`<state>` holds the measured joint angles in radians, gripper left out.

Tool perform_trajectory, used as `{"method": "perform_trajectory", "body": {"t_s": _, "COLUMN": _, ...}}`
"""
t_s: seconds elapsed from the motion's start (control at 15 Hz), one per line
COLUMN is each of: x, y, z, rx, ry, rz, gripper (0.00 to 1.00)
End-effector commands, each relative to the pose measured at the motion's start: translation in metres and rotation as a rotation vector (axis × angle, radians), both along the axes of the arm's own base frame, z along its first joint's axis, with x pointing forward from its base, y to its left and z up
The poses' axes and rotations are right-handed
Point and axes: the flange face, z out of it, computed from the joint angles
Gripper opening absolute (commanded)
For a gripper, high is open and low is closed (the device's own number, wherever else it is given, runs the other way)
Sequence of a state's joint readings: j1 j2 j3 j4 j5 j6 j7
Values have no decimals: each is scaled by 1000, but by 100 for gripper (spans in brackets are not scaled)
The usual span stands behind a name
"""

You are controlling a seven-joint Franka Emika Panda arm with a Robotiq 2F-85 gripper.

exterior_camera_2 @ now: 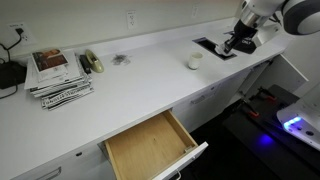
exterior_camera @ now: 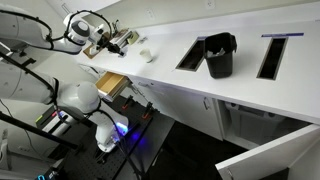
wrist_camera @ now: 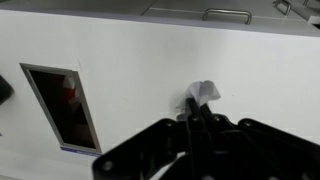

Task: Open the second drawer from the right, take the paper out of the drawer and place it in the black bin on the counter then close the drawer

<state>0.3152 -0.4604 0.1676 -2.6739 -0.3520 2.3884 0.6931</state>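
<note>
I will next rise, cross the counter past the cut-out and lower over the black bin's opening (exterior_camera: pixel 219 44) to release the paper, as the bin's rim is tall.
My gripper (wrist_camera: pixel 197 106) is shut on the paper (wrist_camera: pixel 205 92), a small white crumpled wad that sticks out past the fingertips. It hangs above the white counter (wrist_camera: pixel 150 60), to the right of a dark cut-out (wrist_camera: pixel 60 105) in the wrist view. Both exterior views show the gripper (exterior_camera: pixel 117 44) (exterior_camera_2: pixel 232 46) raised over the counter. The black bin (exterior_camera: pixel 220 57) stands between the two cut-outs, well off from the gripper. The drawer (exterior_camera_2: pixel 148 147) (exterior_camera: pixel 110 82) is pulled out, and its tan wooden box looks empty.
A small white cup-like object (exterior_camera_2: pixel 194 61) (exterior_camera: pixel 145 55) sits on the counter near the gripper. A stack of magazines (exterior_camera_2: pixel 58 75) lies at the far end. A white cabinet door (exterior_camera: pixel 270 160) stands open below the counter. The robot base (exterior_camera: pixel 80 98) is beside the drawer.
</note>
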Motion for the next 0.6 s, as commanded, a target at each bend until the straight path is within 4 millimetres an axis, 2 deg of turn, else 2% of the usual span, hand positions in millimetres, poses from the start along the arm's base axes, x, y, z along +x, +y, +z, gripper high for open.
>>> {"method": "perform_trajectory", "body": {"t_s": 0.0, "x": -6, "y": -70, "z": 29, "rx": 45, "ry": -56, "rz": -93, "gripper": 1}}
{"method": "perform_trajectory", "body": {"t_s": 0.27, "x": 4, "y": -149, "z": 54, "rx": 61, "ry": -109, "rz": -251, "gripper": 1}}
{"method": "perform_trajectory", "body": {"t_s": 0.53, "x": 9, "y": -224, "z": 64, "rx": 39, "ry": -158, "rz": -458, "gripper": 1}}
